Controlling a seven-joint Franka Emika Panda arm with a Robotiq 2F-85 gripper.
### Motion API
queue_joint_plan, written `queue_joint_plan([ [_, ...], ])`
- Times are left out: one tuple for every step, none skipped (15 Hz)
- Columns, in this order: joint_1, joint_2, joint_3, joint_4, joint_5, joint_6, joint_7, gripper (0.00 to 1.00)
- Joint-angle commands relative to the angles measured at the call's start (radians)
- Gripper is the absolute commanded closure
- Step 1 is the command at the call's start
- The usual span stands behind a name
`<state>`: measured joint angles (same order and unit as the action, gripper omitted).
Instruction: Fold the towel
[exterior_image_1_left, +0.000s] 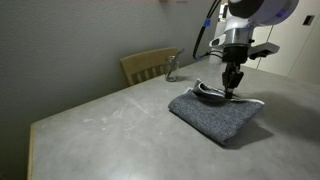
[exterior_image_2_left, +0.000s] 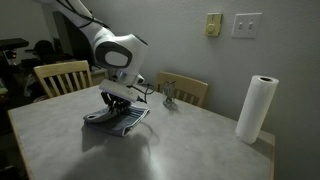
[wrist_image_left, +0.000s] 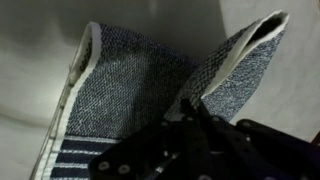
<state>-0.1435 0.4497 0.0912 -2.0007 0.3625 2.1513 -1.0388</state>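
The flat layer's white edge (wrist_image_left: 68, 105) lies uncovered left of my gripper in the wrist view. I should carry the towel's raised edge toward it next and let go.
The dark grey towel (exterior_image_1_left: 215, 112) lies on the table in both exterior views (exterior_image_2_left: 118, 122). Its far end, with white stripes and white edging, is lifted and curled over the flat part. My gripper (exterior_image_1_left: 232, 90) is shut on that raised edge and holds it just above the cloth; it also shows in an exterior view (exterior_image_2_left: 120, 102). In the wrist view the towel (wrist_image_left: 130, 85) fills only part of the frame, with bare table around it, its striped band at the lower left, with the dark fingers (wrist_image_left: 195, 108) pinched together on a fold of it.
The towel lies on a grey table (exterior_image_1_left: 110, 130). A wooden chair (exterior_image_1_left: 148, 66) stands at its far edge and another (exterior_image_2_left: 60, 75) at the side. A small glass object (exterior_image_2_left: 170, 98) and a paper towel roll (exterior_image_2_left: 256, 108) stand on the table.
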Motion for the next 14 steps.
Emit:
queue_joint_plan([
  [-0.014, 0.012, -0.006, 0.07, -0.032, -0.05, -0.013, 0.99],
  [-0.013, 0.013, -0.007, 0.087, -0.041, -0.056, -0.012, 0.99],
  [-0.012, 0.015, -0.008, 0.1, -0.051, -0.058, -0.015, 0.99],
  [-0.011, 0.016, -0.008, 0.114, -0.067, -0.065, -0.027, 0.99],
  [-0.009, 0.019, -0.009, 0.128, -0.089, -0.073, -0.037, 0.99],
  [-0.01, 0.022, -0.007, 0.142, -0.105, -0.084, -0.051, 0.99],
  [-0.012, 0.025, -0.005, 0.154, -0.115, -0.09, -0.064, 0.99],
  [-0.012, 0.029, -0.005, 0.167, -0.126, -0.098, -0.074, 0.99],
  [-0.013, 0.033, -0.005, 0.179, -0.134, -0.107, -0.084, 0.99],
  [-0.015, 0.038, -0.005, 0.191, -0.135, -0.118, -0.096, 0.99],
  [-0.02, 0.04, -0.004, 0.2, -0.127, -0.125, -0.106, 0.99],
  [-0.024, 0.042, -0.002, 0.206, -0.116, -0.127, -0.117, 0.99],
  [-0.03, 0.044, -0.001, 0.211, -0.103, -0.133, -0.125, 0.99],
  [-0.035, 0.048, 0.001, 0.217, -0.094, -0.141, -0.137, 0.99],
])
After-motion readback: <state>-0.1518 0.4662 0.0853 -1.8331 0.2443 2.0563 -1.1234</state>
